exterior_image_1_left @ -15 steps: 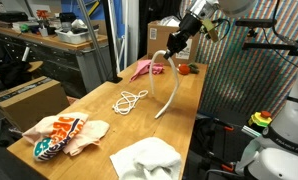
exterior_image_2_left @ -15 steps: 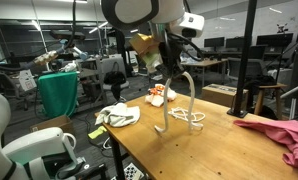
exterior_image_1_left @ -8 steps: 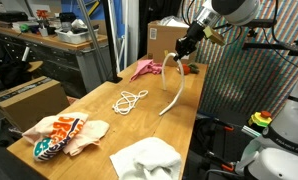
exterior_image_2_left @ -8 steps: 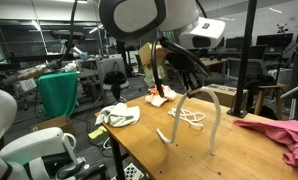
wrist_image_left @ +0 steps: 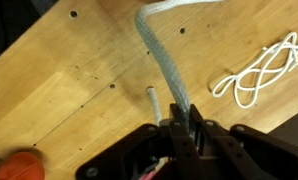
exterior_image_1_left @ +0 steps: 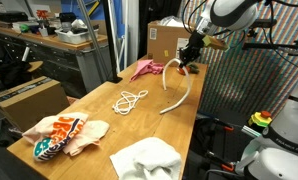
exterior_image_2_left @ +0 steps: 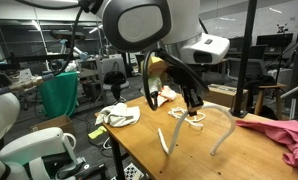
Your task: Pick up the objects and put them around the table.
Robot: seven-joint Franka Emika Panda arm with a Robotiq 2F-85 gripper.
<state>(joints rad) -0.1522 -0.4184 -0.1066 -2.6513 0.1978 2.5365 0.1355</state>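
The pinched part of the white curved piece in my gripper stands above the table. I should next bring the piece down toward the bare wood under its arch (exterior_image_1_left: 176, 87) and release it.
My gripper (exterior_image_1_left: 189, 53) (exterior_image_2_left: 193, 101) is shut on the white curved strip (exterior_image_1_left: 176, 95) (exterior_image_2_left: 221, 114). It holds the middle up, and the strip arches down to the table (exterior_image_1_left: 97, 118) (exterior_image_2_left: 194, 162). In the wrist view the jaws (wrist_image_left: 178, 116) pinch the strip (wrist_image_left: 159, 55) above the wood (wrist_image_left: 59, 80). The thin white cord (exterior_image_1_left: 129, 100) (exterior_image_2_left: 195, 118) (wrist_image_left: 257, 75) lies beside it. The pink cloth (exterior_image_1_left: 144, 68) (exterior_image_2_left: 281, 135) lies at the far end near the gripper. The patterned cloth (exterior_image_1_left: 59, 135) (exterior_image_2_left: 161, 96) and the white-grey cloth (exterior_image_1_left: 146, 158) (exterior_image_2_left: 119, 115) lie at the other end.
A brown cardboard box (exterior_image_1_left: 167, 40) stands on the table end behind the gripper. A small red item (exterior_image_1_left: 193, 68) (wrist_image_left: 24, 165) lies near it. A cluttered grey workbench (exterior_image_1_left: 49, 45) runs along one side. Another box (exterior_image_1_left: 29, 100) sits low beside the table.
The gripper has carried the held middle of the strip along the table toward the box end. The strip has swung with it, and one end trails on the wood.
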